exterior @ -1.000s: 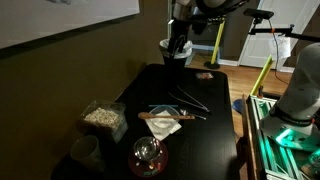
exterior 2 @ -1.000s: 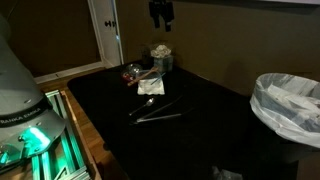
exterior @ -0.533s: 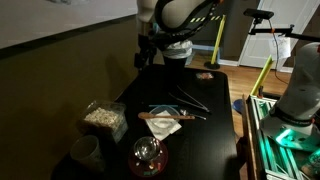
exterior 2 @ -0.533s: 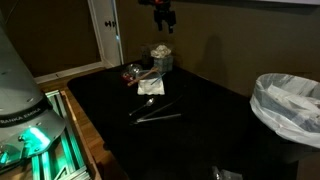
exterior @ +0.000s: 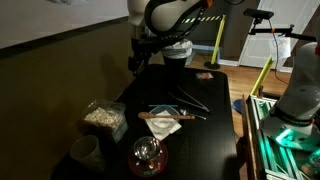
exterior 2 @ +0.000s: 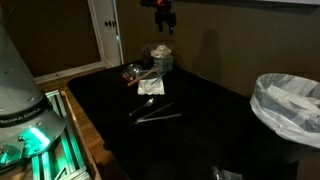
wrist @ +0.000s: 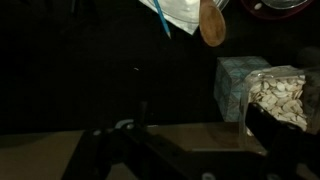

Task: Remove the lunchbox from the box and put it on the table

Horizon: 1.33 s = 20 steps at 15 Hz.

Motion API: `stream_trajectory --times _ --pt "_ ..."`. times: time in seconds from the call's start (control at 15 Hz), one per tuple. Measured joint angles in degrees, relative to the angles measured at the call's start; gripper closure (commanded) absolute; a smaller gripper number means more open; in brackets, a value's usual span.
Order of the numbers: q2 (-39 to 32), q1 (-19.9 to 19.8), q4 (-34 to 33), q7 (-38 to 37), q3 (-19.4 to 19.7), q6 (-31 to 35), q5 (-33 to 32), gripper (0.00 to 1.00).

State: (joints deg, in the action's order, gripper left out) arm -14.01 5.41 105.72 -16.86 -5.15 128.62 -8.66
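Observation:
The lunchbox's nearest rim [exterior: 107, 104] [wrist: 247, 97] gets my gripper next, to the right in the wrist view and down, because that clear side of the lunchbox stands above the grey-teal box.
The lunchbox [exterior: 102, 114] is a clear container of pale beige pumpkin seeds. It sits in the top of the grey-teal box [exterior: 108, 128] near a corner of the black table [exterior: 205, 140]. Both stand at the far end in an exterior view, lunchbox [exterior 2: 161, 51] above box [exterior 2: 164, 63]. In the wrist view the lunchbox [wrist: 281, 95] and box [wrist: 234, 86] are at the right. My gripper [exterior: 136, 61] hangs high above the table's edge, well away from them. It also shows in an exterior view [exterior 2: 162, 17]. In the wrist view its dark fingers [wrist: 190, 142] stand wide apart and empty.
A round metal bowl on a red plate [exterior: 148, 154] and a pale cup [exterior: 85, 152] stand near the box. A napkin with a wooden spoon [exterior: 160, 122] and metal tongs [exterior: 190, 98] lie mid-table. A lined bin [exterior 2: 286, 104] stands beside the table.
My arm has swung from the table's far end toward its side edge, closer to the box's end. Nothing on the table has moved.

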Motion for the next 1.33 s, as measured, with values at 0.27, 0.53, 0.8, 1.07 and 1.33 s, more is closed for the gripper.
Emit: stream_trajectory --times 0.27,0.53,0.8,1.07,1.33 --pt "-1.57 1.24 -0.73 -6.14 0.44 3.38 0.32 0.0" --pt "-8.45 4.29 -6.54 -9.44 0.4 5.31 0.69 0.0" --pt "-17.85 7.29 -15.96 -8.78 0.49 5.21 0.81 0.0" --pt "-27.35 8.17 -26.38 -6.48 1.34 2.9 1.18 0.0" --pt "-34.44 7.63 -35.55 -3.91 2.47 -2.85 3.41 0.26"
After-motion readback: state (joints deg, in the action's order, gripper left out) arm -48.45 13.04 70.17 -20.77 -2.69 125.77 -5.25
